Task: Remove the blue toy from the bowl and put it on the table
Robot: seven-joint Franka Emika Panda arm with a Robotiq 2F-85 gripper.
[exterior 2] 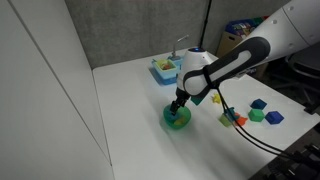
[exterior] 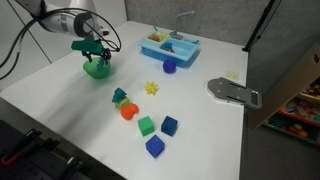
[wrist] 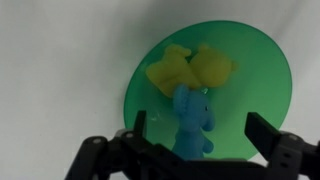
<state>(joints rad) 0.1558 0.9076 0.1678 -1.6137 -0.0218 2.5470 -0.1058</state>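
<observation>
The open fingers are still above the blue toy. Next my gripper will move outward and down into the green bowl (wrist: 250,70) and close around the toy's body (wrist: 191,127).
The green bowl (wrist: 250,70) fills the wrist view; it also shows in both exterior views (exterior: 97,70) (exterior 2: 177,118) on the white table (exterior: 55,95). Inside lie the blue toy (wrist: 192,118), shaped like a small animal, and two yellow pieces (wrist: 190,68) touching its top. My gripper (wrist: 200,128) is open just above the bowl, with one finger on each side of the blue toy and clear of it. In the exterior views the gripper (exterior: 95,52) (exterior 2: 180,104) points down into the bowl.
A light blue toy sink (exterior: 170,46) stands at the back, a purple-blue round piece (exterior: 169,67) in front of it. A yellow star (exterior: 152,88), two dark blue cubes (exterior: 169,125), a green cube (exterior: 146,125) and a grey tool (exterior: 233,91) lie on the table.
</observation>
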